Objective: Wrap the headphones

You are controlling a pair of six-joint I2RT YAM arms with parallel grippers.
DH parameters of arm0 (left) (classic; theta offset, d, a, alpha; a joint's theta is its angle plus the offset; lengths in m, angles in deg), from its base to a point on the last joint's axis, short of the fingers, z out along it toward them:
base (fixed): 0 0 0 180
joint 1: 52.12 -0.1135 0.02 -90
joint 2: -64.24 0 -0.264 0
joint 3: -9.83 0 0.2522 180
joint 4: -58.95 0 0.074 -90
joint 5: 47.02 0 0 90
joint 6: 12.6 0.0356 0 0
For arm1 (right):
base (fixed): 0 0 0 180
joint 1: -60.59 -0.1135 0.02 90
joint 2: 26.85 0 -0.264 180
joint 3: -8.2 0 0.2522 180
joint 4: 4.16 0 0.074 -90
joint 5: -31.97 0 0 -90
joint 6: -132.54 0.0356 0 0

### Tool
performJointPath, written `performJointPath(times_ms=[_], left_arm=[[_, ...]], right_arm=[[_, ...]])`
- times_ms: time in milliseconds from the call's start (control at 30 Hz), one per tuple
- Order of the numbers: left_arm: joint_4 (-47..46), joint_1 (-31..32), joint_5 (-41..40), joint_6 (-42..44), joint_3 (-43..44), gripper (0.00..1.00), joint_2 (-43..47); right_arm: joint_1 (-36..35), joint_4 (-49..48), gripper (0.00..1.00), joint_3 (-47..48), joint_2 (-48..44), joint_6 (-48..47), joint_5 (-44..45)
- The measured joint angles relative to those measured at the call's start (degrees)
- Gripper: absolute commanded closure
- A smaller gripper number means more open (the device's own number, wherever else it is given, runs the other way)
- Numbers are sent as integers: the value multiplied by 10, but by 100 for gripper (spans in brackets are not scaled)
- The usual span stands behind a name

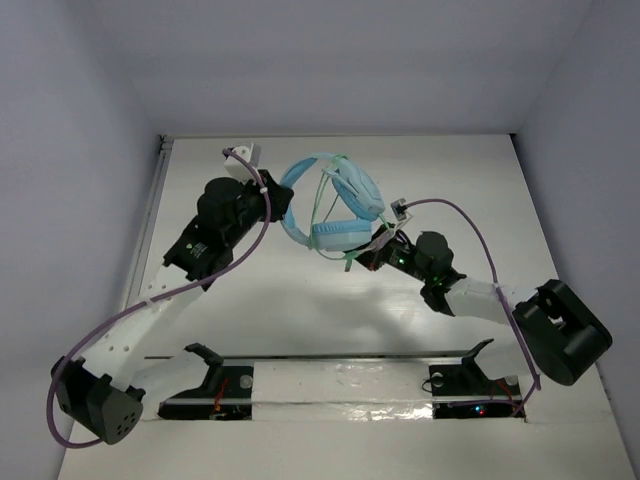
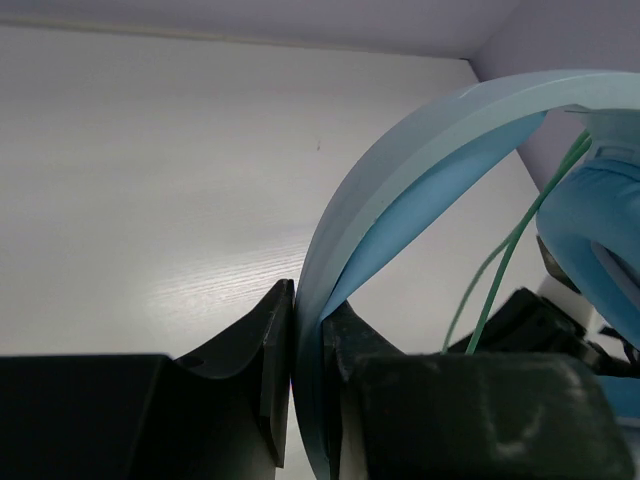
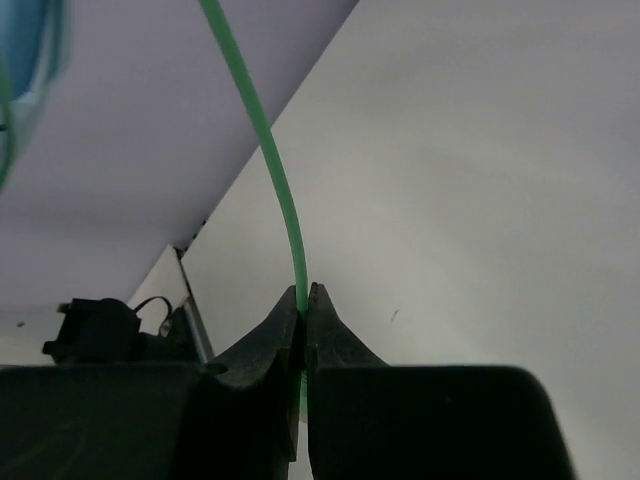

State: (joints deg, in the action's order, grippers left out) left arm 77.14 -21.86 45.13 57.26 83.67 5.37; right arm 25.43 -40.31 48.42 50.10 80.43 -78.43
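Note:
The headphones hang in the air over clear table, so the left gripper next needs to go down toward the bare tabletop beneath the light blue headphones [image 1: 335, 205] and let go of the headband.
The light blue headphones [image 1: 335, 205] hang above the table's middle, held up by both arms. My left gripper [image 1: 283, 196] is shut on the curved headband [image 2: 400, 150], which runs up between its jaws [image 2: 308, 320]. The two earcups [image 1: 345, 235] hang to the right of it. The thin pale green cable [image 1: 322, 195] loops over the headband and earcups. My right gripper [image 1: 372, 250] is shut on the green cable [image 3: 270, 170], pinched at the jaw tips [image 3: 304, 295], just right of the lower earcup.
Thick purple robot cables [image 1: 480, 240] trail along both arms. The left wrist's white camera mount sits at the back left. The white table [image 1: 330, 310] ends at side walls, with a metal rail [image 1: 340, 375] along the near edge.

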Motion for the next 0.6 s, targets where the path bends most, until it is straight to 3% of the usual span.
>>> performJointPath(times_ms=[233,600], left_arm=[[-137,0,-91,-115,-127,100,-61],[-257,15,-202,-175,-148,100,-232]], right_arm=[[0,-60,93,-19,54,117,7],[2,-111,90,-19,172,237,44]])
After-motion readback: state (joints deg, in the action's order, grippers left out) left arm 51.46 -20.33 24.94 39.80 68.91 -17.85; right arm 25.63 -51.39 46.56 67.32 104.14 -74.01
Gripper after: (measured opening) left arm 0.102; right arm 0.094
